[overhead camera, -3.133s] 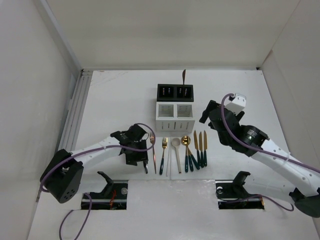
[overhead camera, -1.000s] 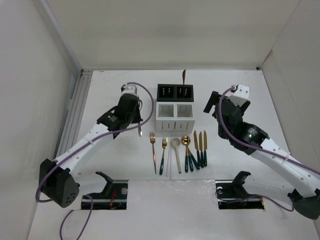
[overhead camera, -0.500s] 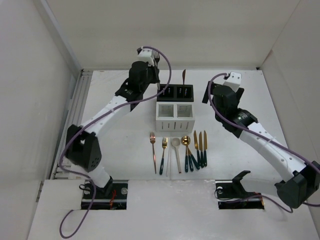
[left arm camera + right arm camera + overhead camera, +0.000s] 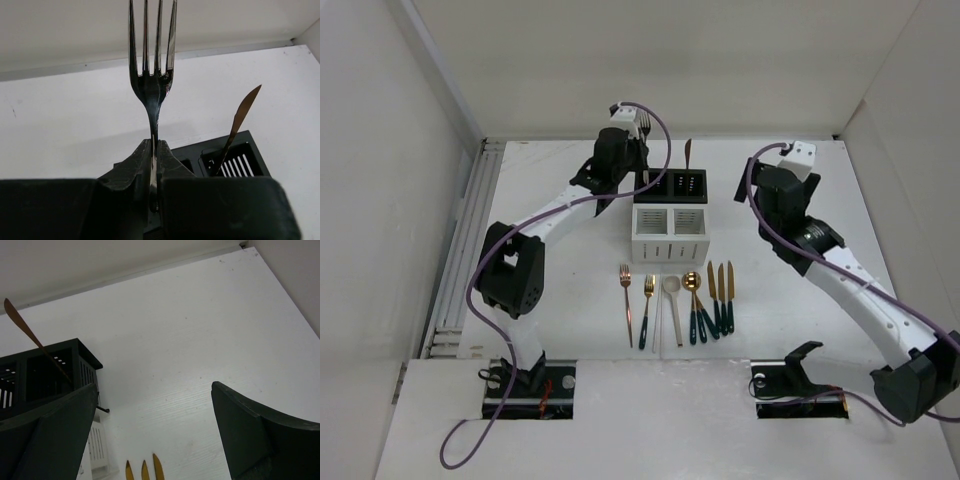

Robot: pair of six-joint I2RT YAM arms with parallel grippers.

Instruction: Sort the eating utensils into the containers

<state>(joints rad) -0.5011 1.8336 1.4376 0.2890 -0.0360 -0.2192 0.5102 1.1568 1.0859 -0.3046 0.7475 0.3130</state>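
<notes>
The right gripper lowers and draws back onto the row-end gold knife's green handle (image 4: 730, 317) next. The handle lies below and back from it, with bare table alongside.
My left gripper (image 4: 638, 152) is shut on the handle of a silver fork (image 4: 644, 122), tines up, above the left compartment of the black container (image 4: 670, 185). In the left wrist view the fork (image 4: 151, 85) rises from my shut gripper (image 4: 154, 155), and the black container (image 4: 240, 150) lies below. A copper knife (image 4: 687, 152) stands in its right compartment. The white container (image 4: 670, 235) sits just in front. Several utensils lie in a row before it: a copper fork (image 4: 626, 300), a cream spoon (image 4: 672, 300), gold knives (image 4: 721, 295). My right gripper (image 4: 743, 192) hangs open and empty to the right of the containers.
The right wrist view has my open gripper (image 4: 154, 390) over bare table, the black container (image 4: 50, 365) with its knife (image 4: 30, 337) at left, and gold knife tips (image 4: 142, 470) below. White walls close in the back and both sides.
My left arm has carried the silver fork from the table's left side up and back to above the black container. My right arm has swung slightly back and up, still open.
</notes>
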